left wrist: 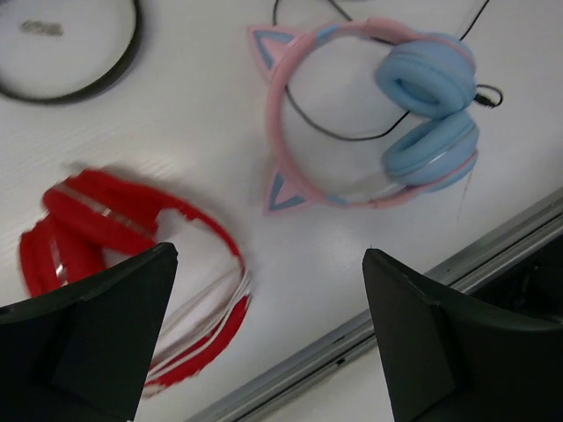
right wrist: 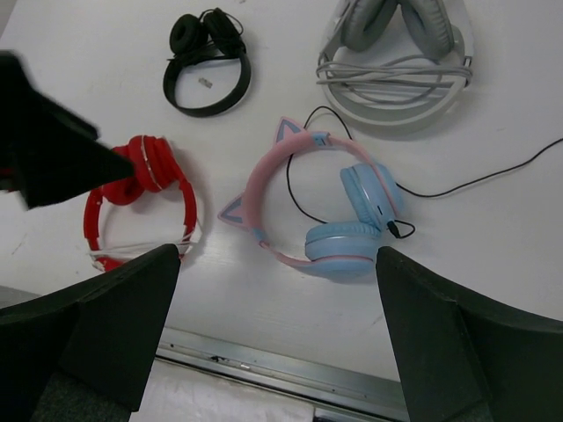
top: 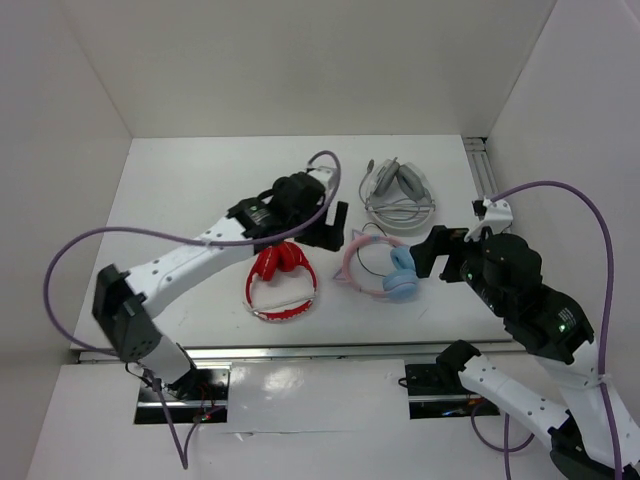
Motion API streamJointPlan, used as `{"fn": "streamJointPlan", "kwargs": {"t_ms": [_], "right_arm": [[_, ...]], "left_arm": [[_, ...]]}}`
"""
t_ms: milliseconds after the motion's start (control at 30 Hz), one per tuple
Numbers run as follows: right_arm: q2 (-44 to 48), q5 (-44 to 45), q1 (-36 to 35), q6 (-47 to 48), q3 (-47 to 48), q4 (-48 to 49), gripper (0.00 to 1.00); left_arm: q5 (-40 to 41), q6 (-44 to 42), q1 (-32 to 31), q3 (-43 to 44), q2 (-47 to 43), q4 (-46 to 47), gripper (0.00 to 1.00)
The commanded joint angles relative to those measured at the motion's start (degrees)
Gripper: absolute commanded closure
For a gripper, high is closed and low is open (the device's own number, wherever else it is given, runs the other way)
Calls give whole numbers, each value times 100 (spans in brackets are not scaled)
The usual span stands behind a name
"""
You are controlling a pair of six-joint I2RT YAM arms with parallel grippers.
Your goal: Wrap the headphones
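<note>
The part of the headband between the cat ears lies bare, so my open left gripper goes down and to the right in the top view onto it next.
The headphones (top: 358, 268) lie flat on the white table, with a pink cat-ear headband and light blue ear cups (top: 401, 277). They also show in the left wrist view (left wrist: 283, 97) and the right wrist view (right wrist: 260, 180). Their thin black cable (right wrist: 475, 180) loops inside the headband and trails loose to the right from under the far cup, with its plug by the cups. My left gripper (top: 336, 226) hovers open just left of the headband, empty (left wrist: 268, 264). My right gripper (top: 436, 254) hovers open just right of the cups, empty (right wrist: 277, 264).
A red pair (top: 280, 282) lies left of the pink pair, under my left arm. A grey-white pair (top: 400, 192) with its cable wound lies behind. A small black pair (right wrist: 208, 63) lies behind the red pair. A metal rail (top: 320, 350) edges the table front. White walls stand on three sides.
</note>
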State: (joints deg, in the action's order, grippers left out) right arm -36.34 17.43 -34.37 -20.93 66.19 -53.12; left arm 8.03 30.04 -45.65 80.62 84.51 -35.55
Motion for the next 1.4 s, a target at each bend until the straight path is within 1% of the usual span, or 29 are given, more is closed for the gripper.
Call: {"fn": "streamJointPlan", "kwargs": {"t_ms": [0,33,67,133,167,200,233,267,400,500,667,767,833,967,1000,1033,1133,1167,1233,1300,1367], "right_arm": [[48,-293,-43,106,16,285,0],[109,-345,-43,106,16,285,0],[170,-398,-43,159,16,285,0],[224,-503,-43,159,-54,346,0],[302,-504,-43,211,-54,347,0],[390,-573,-43,212,-54,347,0],[391,-574,-43,212,-54,399,0],[443,-574,-43,212,-54,399,0],[443,-451,-43,150,-54,329,0],[443,-320,-43,150,-54,329,0],[443,-319,-43,98,-54,329,0],[496,-529,-43,36,-168,390,0],[671,-740,-43,-147,-264,644,0],[1093,-1126,-43,-420,-485,1049,0],[1146,-1241,-43,-421,-485,1050,0],[1199,-1364,-43,-421,-432,1050,0],[1199,-1541,-43,-149,-178,919,0],[1199,-1541,-43,-96,-125,918,0],[1199,-1541,-43,-43,-72,918,0],[1261,-1488,-43,-43,-72,918,0],[1313,-1488,-43,-43,-72,918,0]], "left_arm": [[-109,-60,-23,700,933,294,0],[-109,-60,-162,805,1136,416,0],[-31,-60,-216,1006,1529,417,0],[23,-130,-295,1218,1927,488,0],[23,-130,-296,1376,2286,540,0],[23,-130,-296,1430,2289,540,0],[93,-182,-296,1430,2559,601,0],[93,-183,-296,1430,2657,602,2],[14,-288,-243,1290,2983,1014,3],[-126,-288,-190,1290,3282,1077,4],[-328,-130,-15,1123,3581,1366,4],[-399,-77,-14,1192,3783,1419,4],[-399,-77,-14,1333,3958,1358,4],[-460,-77,-14,1413,4082,1296,13],[-460,-77,-14,1413,4082,1244,21],[-400,-77,-14,1413,4082,1244,25],[-416,-77,-67,1115,3934,1427,26],[-417,-17,-67,1053,3933,1428,32],[-417,-16,-119,982,3933,1428,33],[-277,-16,-172,929,3933,1428,39],[-127,36,-242,929,3933,1375,40]]}}
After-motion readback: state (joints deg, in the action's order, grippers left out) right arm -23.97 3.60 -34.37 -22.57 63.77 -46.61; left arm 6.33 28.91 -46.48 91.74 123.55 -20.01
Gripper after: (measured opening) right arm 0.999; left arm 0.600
